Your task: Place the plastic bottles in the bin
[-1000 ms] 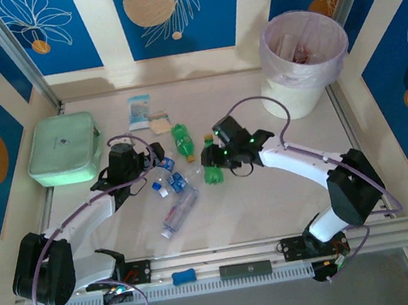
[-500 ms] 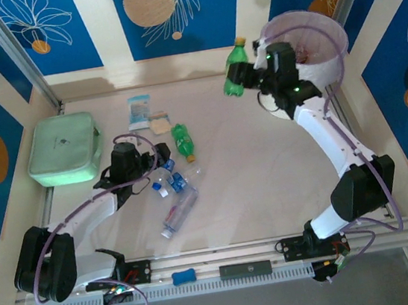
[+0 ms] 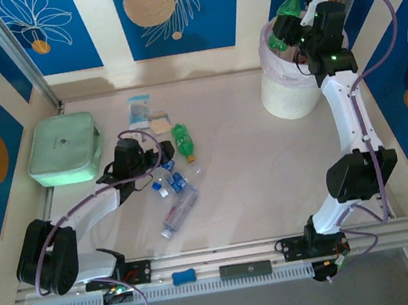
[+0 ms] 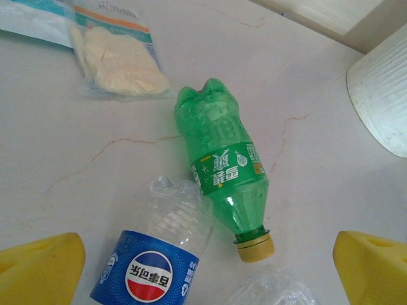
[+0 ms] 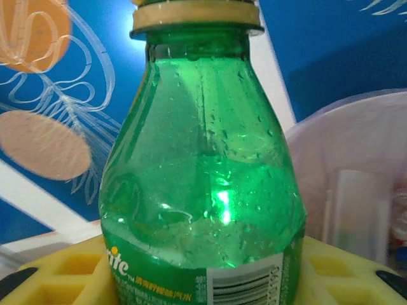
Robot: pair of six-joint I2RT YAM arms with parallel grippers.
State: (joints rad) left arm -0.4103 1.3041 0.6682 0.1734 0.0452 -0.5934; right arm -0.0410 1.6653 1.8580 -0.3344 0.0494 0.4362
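Next, my right gripper turns the green bottle toward the bin's opening [image 3: 289, 53] [image 5: 356, 168] below, lowers it past the pink liner's rim and releases it.
My right gripper [image 3: 295, 34] is shut on a green bottle [image 3: 284, 20] with a yellow cap, held upright over the rim of the bin [image 3: 294, 94], a cream bucket with a pink liner [image 5: 359, 152]. In the right wrist view the green bottle [image 5: 203, 184] stands between the yellow fingers [image 5: 60, 279]. My left gripper [image 3: 147, 162] hovers open over a cluster on the table: a second green bottle [image 4: 222, 162], a clear blue-labelled bottle [image 4: 159, 254] and another clear one [image 4: 273, 292]. One more clear bottle [image 3: 178, 214] lies nearer the arms.
A mint-green lidded box [image 3: 64, 148] lies at the far left. A blue-white packet [image 3: 138, 110] and a cream packet [image 4: 117, 60] lie behind the bottles. The bin's white wall [image 4: 381, 95] shows at the right of the left wrist view.
My right arm has carried the green bottle from the middle of the table up and back to above the bin. The left arm has barely moved.
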